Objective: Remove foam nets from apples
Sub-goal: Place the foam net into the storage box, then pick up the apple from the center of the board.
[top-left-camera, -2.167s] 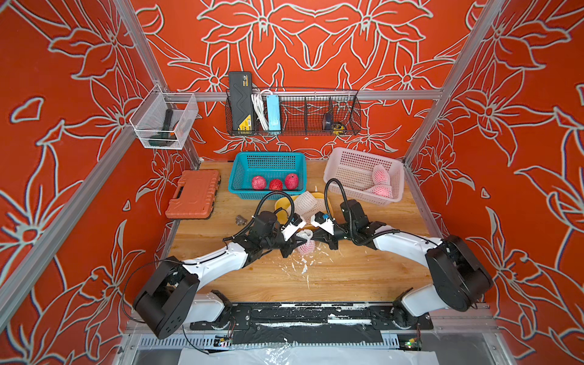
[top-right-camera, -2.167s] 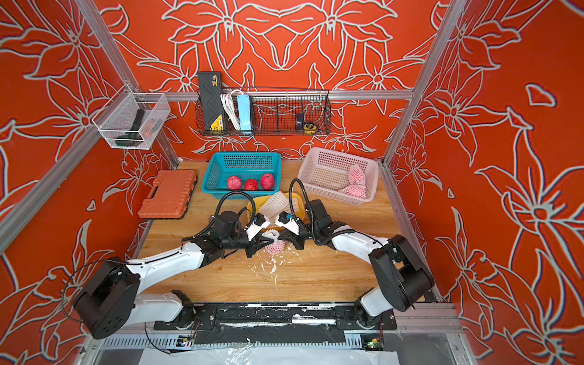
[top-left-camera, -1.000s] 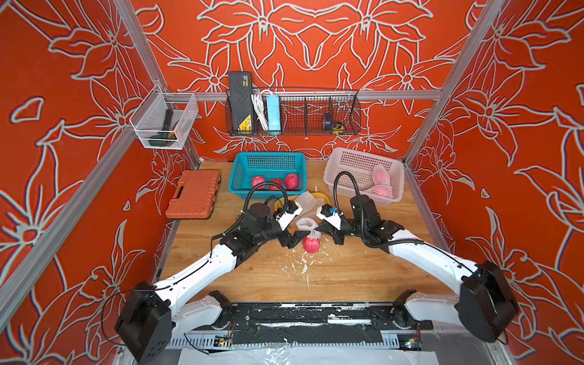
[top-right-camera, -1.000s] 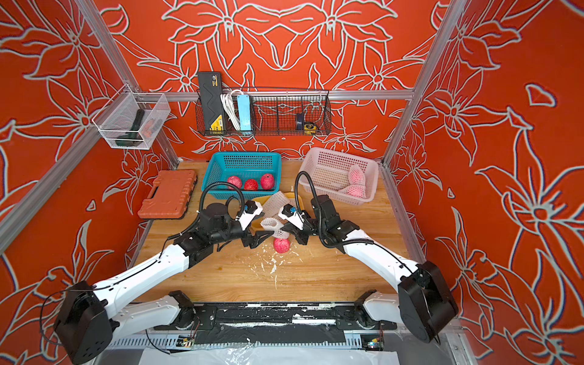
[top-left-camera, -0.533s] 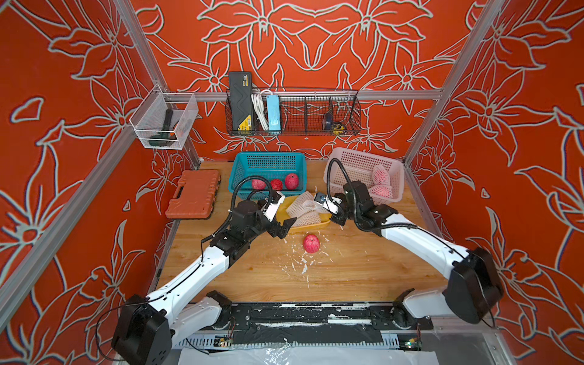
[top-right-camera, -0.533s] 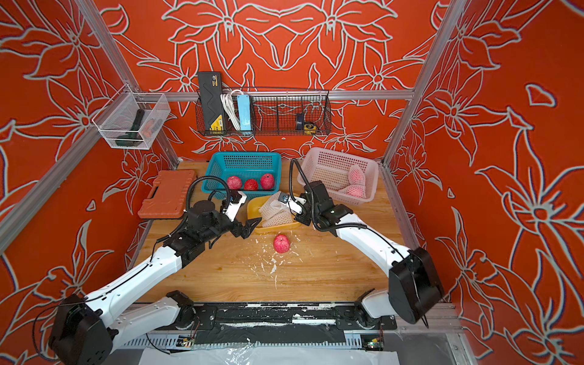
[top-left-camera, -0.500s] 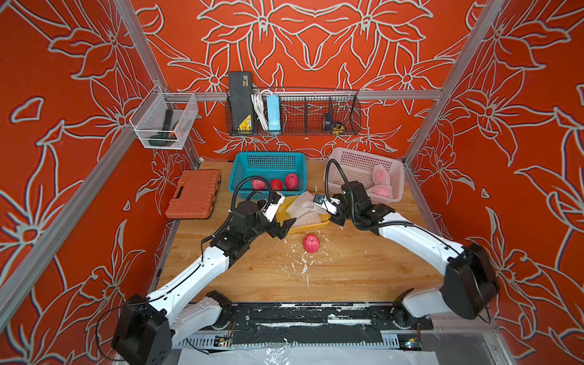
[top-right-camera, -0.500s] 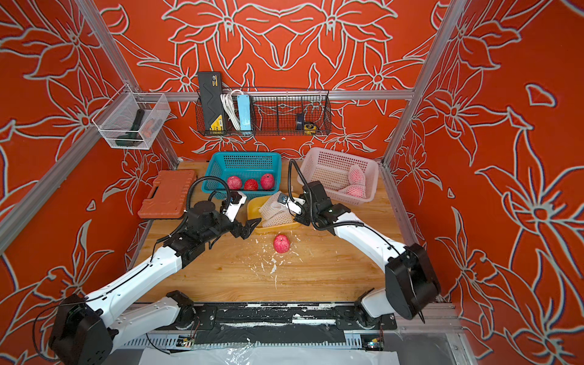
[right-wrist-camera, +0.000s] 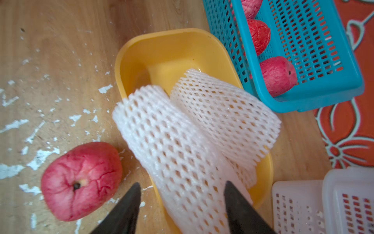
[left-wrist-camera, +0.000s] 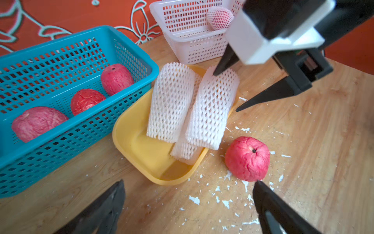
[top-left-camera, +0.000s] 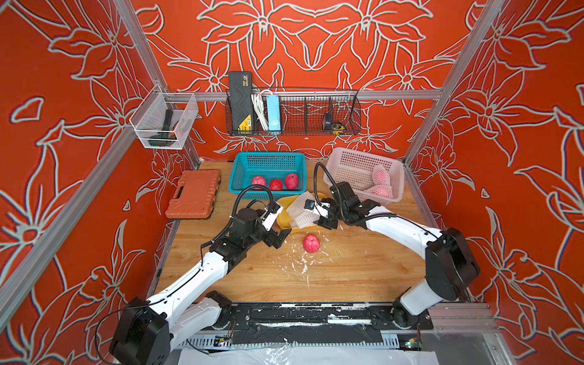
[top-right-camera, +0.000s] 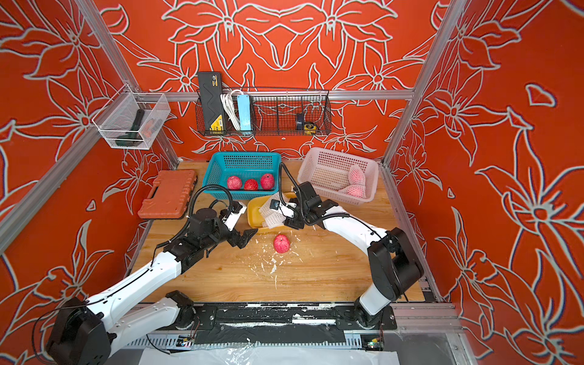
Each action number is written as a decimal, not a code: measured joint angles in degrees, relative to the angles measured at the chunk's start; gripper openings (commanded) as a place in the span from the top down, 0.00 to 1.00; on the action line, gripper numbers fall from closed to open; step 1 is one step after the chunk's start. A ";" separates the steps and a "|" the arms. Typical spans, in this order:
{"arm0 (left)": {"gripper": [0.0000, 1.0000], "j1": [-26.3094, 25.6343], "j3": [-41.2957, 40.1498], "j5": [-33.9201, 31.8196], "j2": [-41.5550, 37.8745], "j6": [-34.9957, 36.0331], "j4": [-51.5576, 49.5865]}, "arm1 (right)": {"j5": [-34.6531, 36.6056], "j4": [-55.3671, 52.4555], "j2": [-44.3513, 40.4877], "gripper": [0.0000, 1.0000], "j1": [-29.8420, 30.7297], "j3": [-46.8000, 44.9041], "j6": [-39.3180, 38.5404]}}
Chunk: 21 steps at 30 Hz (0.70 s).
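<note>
The bare red apple (top-left-camera: pixel 311 243) (left-wrist-camera: pixel 248 159) lies below, just past one finger, so my left gripper turns toward it next, then lowers open fingers around the apple's sides.
A bare red apple (top-left-camera: pixel 311 243) (top-right-camera: pixel 281 243) lies on the wooden table among white worn patches. My left gripper (top-left-camera: pixel 280 238) (left-wrist-camera: pixel 189 182) is open and empty just to its left, one fingertip (left-wrist-camera: pixel 263 194) close to the apple (left-wrist-camera: pixel 248 159). My right gripper (top-left-camera: pixel 320 218) (right-wrist-camera: pixel 182 183) is open over the yellow tray (top-left-camera: pixel 282 218). A foam net (right-wrist-camera: pixel 178 145) lies loose between its jaws, draped over the tray's edge beside another net (right-wrist-camera: pixel 224 113). Two netted apples (top-left-camera: pixel 380 175) sit in the pale pink basket (top-left-camera: pixel 347 164).
A blue basket (top-left-camera: pixel 268 164) behind the tray holds three bare apples (top-left-camera: pixel 275 184). An orange tool case (top-left-camera: pixel 193 193) lies at the back left. A wire shelf (top-left-camera: pixel 294 117) and a clear bin (top-left-camera: pixel 164 123) hang on the walls. Worn white patches mark the table's middle.
The net came off the apple, which stayed on the table. My right gripper carried the net to the yellow tray and opened. My left gripper opened and came back beside the apple.
</note>
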 measured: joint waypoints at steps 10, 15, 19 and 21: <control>0.03 -7.48 -1.55 6.67 1.70 1.46 -0.57 | 1.05 -0.63 -11.63 0.15 -0.07 -4.02 5.95; 0.03 -12.46 -1.57 7.13 8.31 1.33 1.33 | 5.44 -1.77 -15.02 0.12 -0.92 -4.26 10.64; 0.02 -14.03 -0.83 6.84 16.59 0.42 3.67 | 8.55 -2.43 -20.28 0.06 -1.49 -5.68 12.74; 0.02 -14.16 0.31 6.36 21.14 0.07 4.76 | 9.73 -2.34 -23.28 0.04 -1.64 -7.08 13.40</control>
